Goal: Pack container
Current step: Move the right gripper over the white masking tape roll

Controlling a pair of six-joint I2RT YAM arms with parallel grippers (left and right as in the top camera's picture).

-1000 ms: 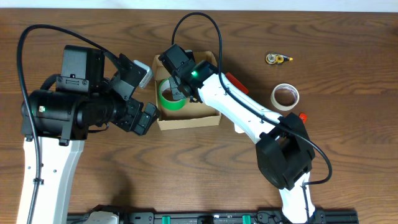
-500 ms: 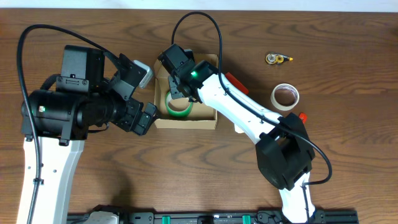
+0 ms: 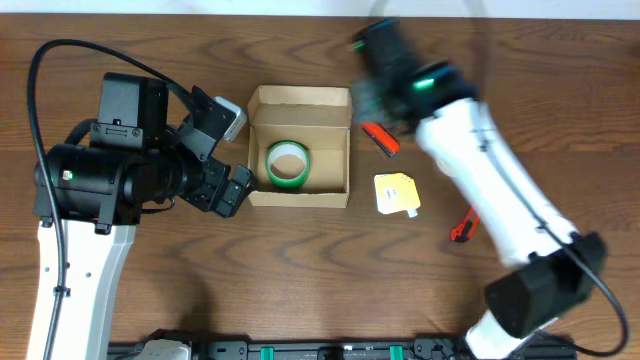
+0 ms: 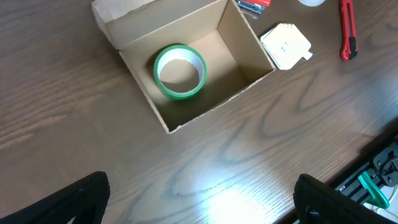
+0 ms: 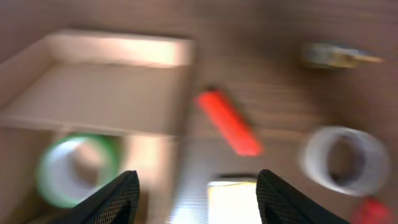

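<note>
The white tape roll's box-side (image 5: 315, 158) lies below, to the right in the wrist view. My right gripper moves down and toward that side onto it next.
The container (image 3: 298, 100) is an open tan cardboard box in the middle of the table, also seen in the left wrist view (image 4: 242, 46) and, blurred, in the right wrist view (image 5: 112, 81). A green tape roll (image 3: 287, 163) lies flat inside it (image 4: 179, 70) (image 5: 71, 171). My right gripper (image 3: 372, 75) is blurred with motion above the table, right of the box. Its jaws (image 5: 199, 199) stand open with nothing between them. My left gripper (image 3: 232, 152) hangs just left of the box, wide open and empty (image 4: 205, 208).
Right of the box lie a red stapler (image 3: 380, 138), a yellowish-white pad (image 3: 397, 193) and a red cutter (image 3: 462, 225). The right wrist view also shows a white tape roll (image 5: 345, 158) and a small metal item (image 5: 336, 56).
The right gripper opened and left the green roll in the box, then swung up and to the right. The roll now lies flat. The left arm has not moved.
</note>
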